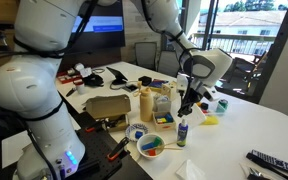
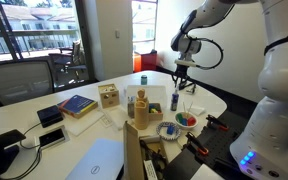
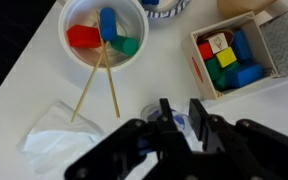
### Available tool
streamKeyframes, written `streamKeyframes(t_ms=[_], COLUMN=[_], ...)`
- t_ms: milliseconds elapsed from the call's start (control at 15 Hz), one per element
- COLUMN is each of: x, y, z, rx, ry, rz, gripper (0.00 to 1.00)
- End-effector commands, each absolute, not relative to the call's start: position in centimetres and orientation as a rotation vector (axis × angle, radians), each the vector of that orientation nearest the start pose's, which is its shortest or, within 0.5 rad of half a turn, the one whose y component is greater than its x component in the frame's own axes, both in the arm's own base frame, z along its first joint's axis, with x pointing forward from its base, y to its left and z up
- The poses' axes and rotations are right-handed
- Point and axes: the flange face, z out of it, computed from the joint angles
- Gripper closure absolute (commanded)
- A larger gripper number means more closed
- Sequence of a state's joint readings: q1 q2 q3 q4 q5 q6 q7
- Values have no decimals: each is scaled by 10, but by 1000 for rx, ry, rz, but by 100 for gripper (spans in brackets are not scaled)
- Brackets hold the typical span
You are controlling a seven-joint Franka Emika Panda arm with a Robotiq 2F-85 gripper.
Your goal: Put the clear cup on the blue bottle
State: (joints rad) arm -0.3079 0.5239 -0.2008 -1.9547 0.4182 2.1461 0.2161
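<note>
The clear cup will go down a short way in my gripper onto the top of the blue bottle for release, since the bottle stands directly below.
My gripper (image 3: 182, 112) hangs just above the small dark-blue bottle (image 1: 181, 132), which stands on the white table (image 1: 254, 125) and also shows in an exterior view (image 2: 175, 101). In the wrist view the fingers sit close together on the clear cup (image 3: 151, 114). Its round rim shows beside the left finger. The blue bottle (image 3: 179, 121) shows through it, directly below. The gripper also shows in both exterior views (image 1: 187, 103) (image 2: 181, 78); the cup is too faint to make out there.
A white bowl (image 3: 79, 15) of coloured blocks with two sticks lies close by, along with a wooden box of blocks (image 3: 224, 58) and a crumpled tissue (image 3: 56, 140). A yellow-tan bottle (image 1: 146, 102), a remote (image 1: 274, 162) and a laptop (image 2: 94, 160) also stand on the table.
</note>
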Motion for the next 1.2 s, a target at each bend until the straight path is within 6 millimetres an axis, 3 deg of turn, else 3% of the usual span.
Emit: streamKeyframes(t_ms=[0,1133], x=[523,533], y=[-272,-284], z=[191,168], rx=[-2522,-2533], ry=[1347,1305], rz=[370,394], gripper=[94,94])
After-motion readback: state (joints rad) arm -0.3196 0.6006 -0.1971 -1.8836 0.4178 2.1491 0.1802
